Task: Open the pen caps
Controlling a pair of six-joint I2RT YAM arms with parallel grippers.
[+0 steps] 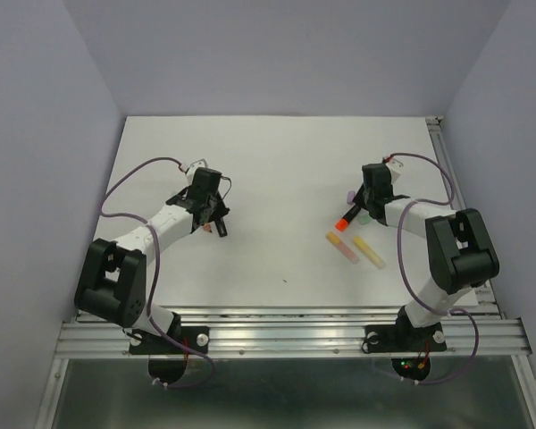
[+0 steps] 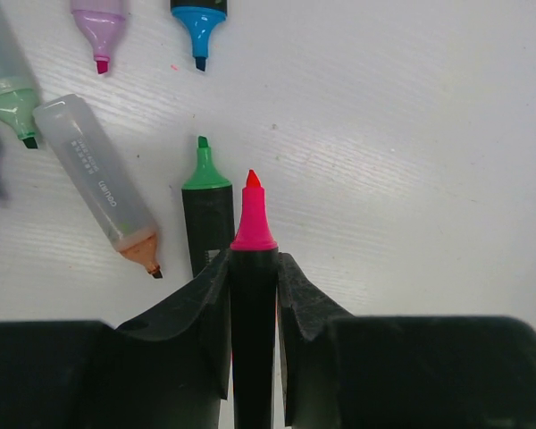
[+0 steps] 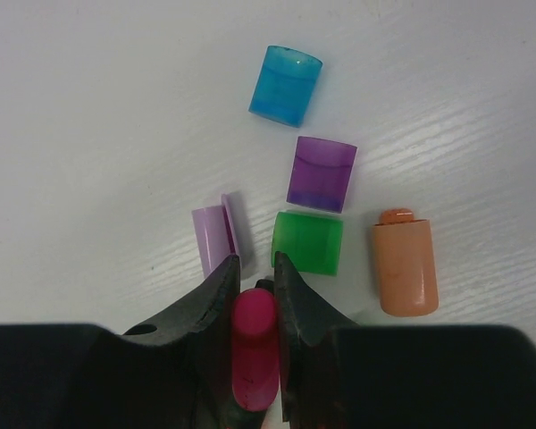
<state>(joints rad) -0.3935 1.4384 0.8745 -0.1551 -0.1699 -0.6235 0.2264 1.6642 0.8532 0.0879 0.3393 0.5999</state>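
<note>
I will next move my left gripper down and to the left in the wrist view and let go, because there is a bare gap by the clear pen (image 1: 213, 230) down there.
My left gripper (image 2: 253, 259) is shut on a black pen (image 2: 253, 340) whose bare pink tip (image 2: 253, 219) points away from me, above the table. My right gripper (image 3: 255, 268) is shut on a pink pen cap (image 3: 254, 344). Loose caps lie on the table just ahead of it: lilac (image 3: 216, 237), green (image 3: 308, 241), purple (image 3: 322, 174), blue (image 3: 286, 86) and peach (image 3: 404, 264). In the top view the left gripper (image 1: 216, 219) and right gripper (image 1: 348, 219) are far apart, each low over its own half of the table.
Uncapped pens lie ahead of the left gripper: a black one with a green tip (image 2: 205, 214), a clear one with a peach tip (image 2: 98, 183), plus mint (image 2: 9, 98), lilac (image 2: 98, 22) and blue (image 2: 199, 18) ones. A peach piece (image 1: 340, 245) and a yellow piece (image 1: 369, 252) lie near the right gripper.
</note>
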